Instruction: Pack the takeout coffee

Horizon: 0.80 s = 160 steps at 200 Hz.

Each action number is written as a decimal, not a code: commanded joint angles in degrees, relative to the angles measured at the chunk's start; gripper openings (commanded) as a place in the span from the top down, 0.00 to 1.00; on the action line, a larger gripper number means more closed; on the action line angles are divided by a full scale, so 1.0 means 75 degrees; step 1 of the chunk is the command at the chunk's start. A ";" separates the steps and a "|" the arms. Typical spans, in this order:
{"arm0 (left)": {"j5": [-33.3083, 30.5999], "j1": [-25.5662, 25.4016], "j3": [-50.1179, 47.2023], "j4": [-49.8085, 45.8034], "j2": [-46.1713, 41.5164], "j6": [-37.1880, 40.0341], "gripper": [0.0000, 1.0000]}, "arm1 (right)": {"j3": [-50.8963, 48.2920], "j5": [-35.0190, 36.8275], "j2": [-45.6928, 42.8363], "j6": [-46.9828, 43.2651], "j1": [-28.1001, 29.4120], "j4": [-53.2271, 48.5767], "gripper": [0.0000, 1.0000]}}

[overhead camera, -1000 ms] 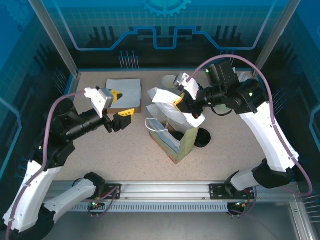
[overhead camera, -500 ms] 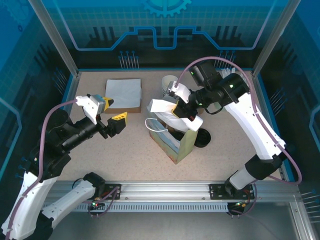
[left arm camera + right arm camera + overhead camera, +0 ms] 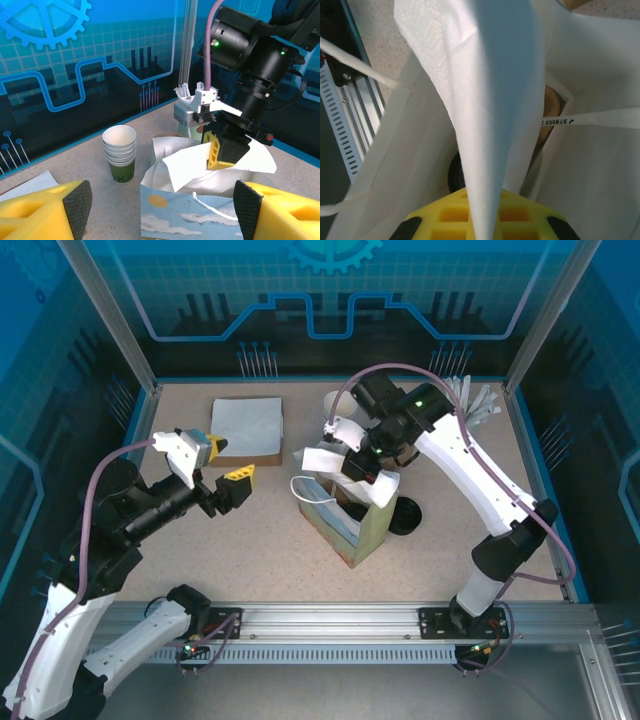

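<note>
My right gripper moves down into the bag's opening (image 3: 349,504) below next and releases the napkin there, since the ends of the white paper napkin (image 3: 320,455) still stick out.
A paper bag (image 3: 366,530) printed with sky and clouds (image 3: 175,220) stands open mid-table. My right gripper (image 3: 362,462) hangs over its mouth, shut on a white paper napkin (image 3: 320,455) that droops into the bag (image 3: 490,75). In the right wrist view the napkin runs between the yellow fingers (image 3: 450,220). Low inside the bag a dark round edge (image 3: 453,172) shows beside something brown (image 3: 551,112); I cannot tell whether it is the takeout coffee's lid. A black round lid (image 3: 405,515) sits on the table right of the bag. My left gripper (image 3: 228,458) hovers open left of the bag.
A stack of white cups with green bands (image 3: 119,152) stands behind the bag (image 3: 338,405). A pale green cup of straws (image 3: 186,116) stands farther back. A grey-blue napkin stack on a brown board (image 3: 248,425) lies back left. Bare tabletop (image 3: 250,540) lies in front of the left gripper.
The right arm swung left and lowered the napkin over the bag's mouth. The left gripper drew back slightly to the left early on, then stayed still and open.
</note>
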 commanded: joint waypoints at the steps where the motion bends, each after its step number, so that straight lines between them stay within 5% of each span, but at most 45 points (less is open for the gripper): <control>1: -0.0103 -0.0040 -0.0106 -0.0112 -0.0036 -0.0195 0.22 | -0.0037 0.0293 0.0284 0.0139 0.0171 -0.0252 1.00; 160: -0.0012 -0.0039 -0.0288 0.0074 0.0194 -0.0248 0.22 | 0.0657 0.1155 0.1166 0.0439 0.0346 -0.0787 0.94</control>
